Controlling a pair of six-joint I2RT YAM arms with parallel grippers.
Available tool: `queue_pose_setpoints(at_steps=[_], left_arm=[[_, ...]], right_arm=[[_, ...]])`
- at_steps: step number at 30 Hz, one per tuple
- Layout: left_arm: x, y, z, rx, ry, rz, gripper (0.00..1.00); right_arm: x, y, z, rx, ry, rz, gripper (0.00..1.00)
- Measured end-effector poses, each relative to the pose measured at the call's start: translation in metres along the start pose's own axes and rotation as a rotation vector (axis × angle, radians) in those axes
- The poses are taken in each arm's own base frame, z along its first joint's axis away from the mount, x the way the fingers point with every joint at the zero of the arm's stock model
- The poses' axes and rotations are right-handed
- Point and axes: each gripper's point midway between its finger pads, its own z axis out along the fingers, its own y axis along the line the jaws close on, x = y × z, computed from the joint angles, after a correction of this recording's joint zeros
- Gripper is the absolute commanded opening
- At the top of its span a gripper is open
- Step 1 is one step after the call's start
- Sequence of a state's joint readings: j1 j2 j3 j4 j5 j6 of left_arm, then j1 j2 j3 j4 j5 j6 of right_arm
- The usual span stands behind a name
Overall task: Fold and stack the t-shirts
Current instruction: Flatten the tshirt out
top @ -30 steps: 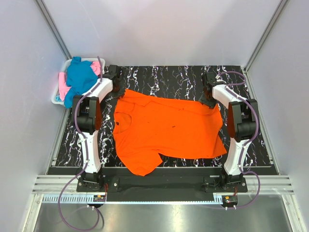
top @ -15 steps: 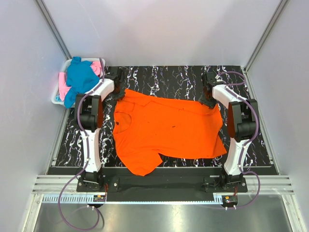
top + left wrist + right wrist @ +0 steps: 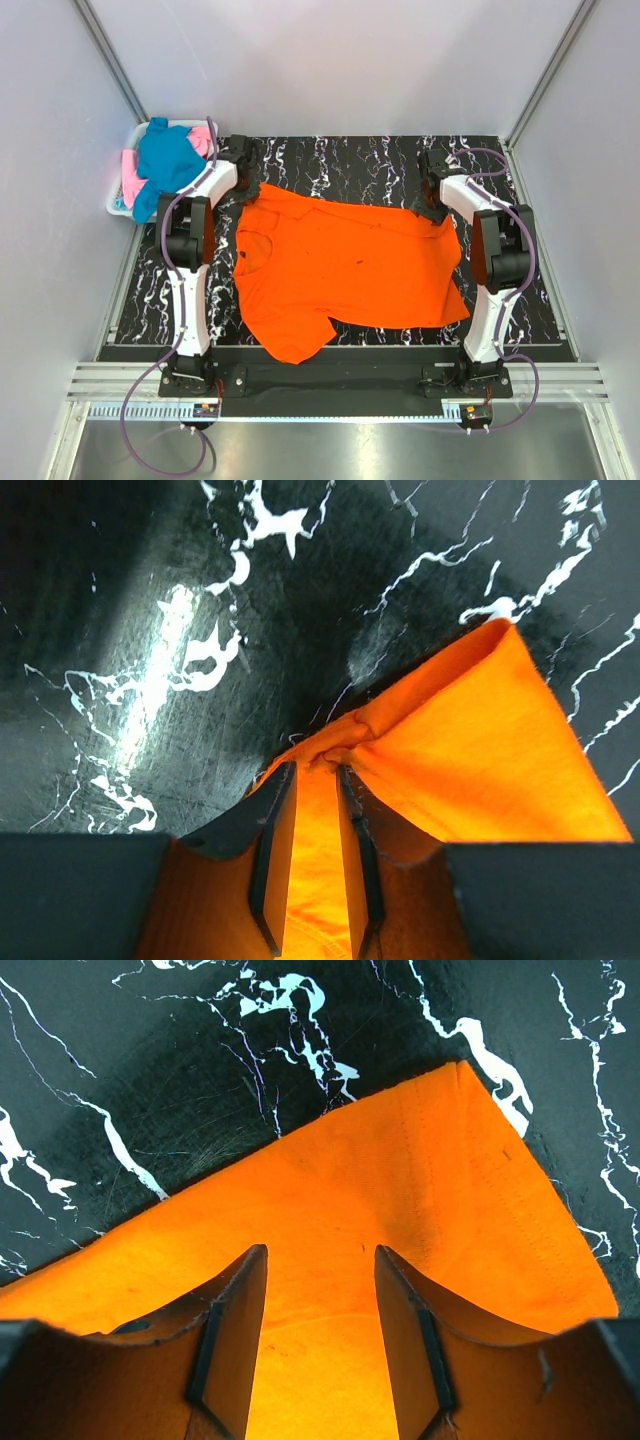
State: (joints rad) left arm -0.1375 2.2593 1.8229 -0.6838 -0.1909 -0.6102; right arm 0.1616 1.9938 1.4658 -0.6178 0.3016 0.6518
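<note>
I should keep my left gripper low at the shirt's far corner by the basket, then close it.
The orange t-shirt (image 3: 350, 265) lies spread on the black marbled table (image 3: 340, 160), collar to the left. My left gripper (image 3: 248, 190) is at its far left corner. In the left wrist view its jaws (image 3: 315, 770) stand narrow, with the orange cloth (image 3: 480, 750) bunched between the fingertips. My right gripper (image 3: 428, 210) is at the shirt's far right corner. In the right wrist view it (image 3: 320, 1250) is open, its fingers astride flat orange cloth (image 3: 420, 1160) near the hem corner. The teal-blue t-shirt (image 3: 165, 160) and the pink t-shirt (image 3: 130, 187) lie crumpled in the basket.
A white plastic basket (image 3: 116, 205) stands off the table's far left corner. Grey walls close in the back and both sides. The shirt's near sleeve (image 3: 295, 345) hangs over the table's front edge by the arm bases.
My left gripper has shifted slightly to the right at the shirt's far left corner, gathering cloth there. The right arm and the rest of the shirt have not moved.
</note>
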Motion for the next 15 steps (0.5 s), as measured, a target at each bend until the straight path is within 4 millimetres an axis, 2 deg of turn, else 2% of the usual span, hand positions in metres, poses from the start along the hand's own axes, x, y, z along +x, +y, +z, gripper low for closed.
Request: queue_pose_setpoints(at_steps=[8, 15], left_arm=[[-0.0072, -0.0053, -0.0021, 0.014, -0.013, -0.003, 0.29], [-0.0062, -0.0079, 0.0069, 0.014, -0.005, -0.002, 0.29]], right_arm=[[0.0002, -0.0001, 0.0000, 0.000, 0.001, 0.000, 0.54], [0.0001, 0.0001, 0.0000, -0.001, 0.000, 0.000, 0.54]])
